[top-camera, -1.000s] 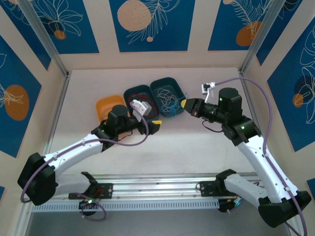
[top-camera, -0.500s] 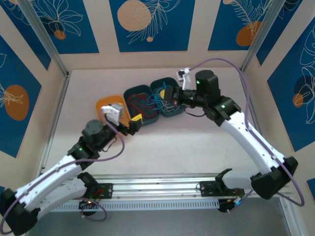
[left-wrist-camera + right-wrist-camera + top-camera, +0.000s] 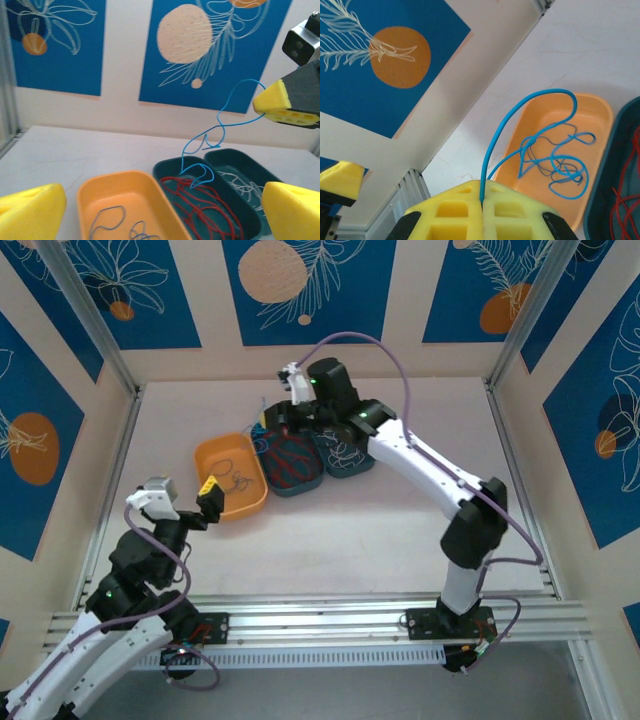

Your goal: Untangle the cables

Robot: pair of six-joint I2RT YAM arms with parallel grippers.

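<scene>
My right gripper will move over the orange tray (image 3: 215,452) (image 3: 555,150), go down and let go of the dangling blue cable, since more blue cables already lie in that tray.
My right gripper (image 3: 262,427) reaches left across the trays and is shut on a blue cable (image 3: 530,100), pinched at the fingertip seam (image 3: 481,197). In the left wrist view that blue cable (image 3: 220,132) dangles in loops from the right gripper (image 3: 287,102) down to the middle teal tray (image 3: 170,167), where red cables (image 3: 210,207) lie. More blue cables (image 3: 555,162) are tangled in the orange tray (image 3: 215,452). White cables (image 3: 245,185) lie in the right teal tray (image 3: 235,152). My left gripper (image 3: 205,498) hangs open and empty, pulled back near the orange tray's front left.
The three trays stand side by side at mid-table, orange on the left. The right arm's forearm (image 3: 420,465) stretches over the right part of the table. Walls with blue posters close in the back and sides; an aluminium rail (image 3: 320,625) runs along the near edge.
The right arm swung left over the trays, carrying the blue cable. The left arm drew back to the near left, away from the middle tray, and its jaws opened wider.
</scene>
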